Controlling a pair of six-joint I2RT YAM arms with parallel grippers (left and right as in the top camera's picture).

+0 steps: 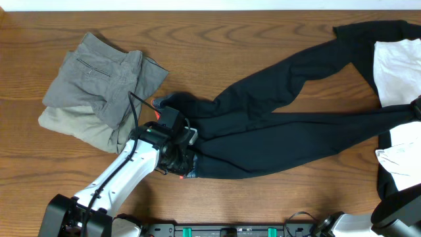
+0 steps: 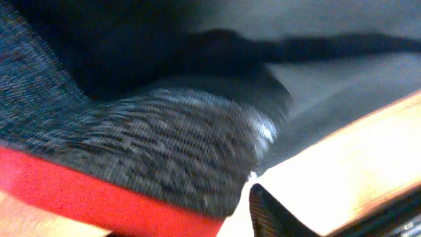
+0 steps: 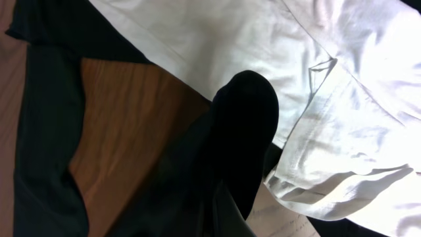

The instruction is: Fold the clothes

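The other leg's end lies outward of the robot's right gripper and to its left in the overhead view, so the robot will carry this one over it, lower it and let go.
Long black trousers lie spread across the table, waistband at centre-left and legs running to the far right. My left gripper is shut on the waistband. The left wrist view is blurred and filled with black fabric, its red lining and one dark finger. My right gripper is shut on a bunched black trouser leg at the table's right edge, above a white garment. In the overhead view the right gripper's jaws are hidden.
A folded grey garment sits on a folded beige one at the back left. White garments lie under and beside the trouser legs at the right, with another white piece lower down. The right arm stands at the lower right.
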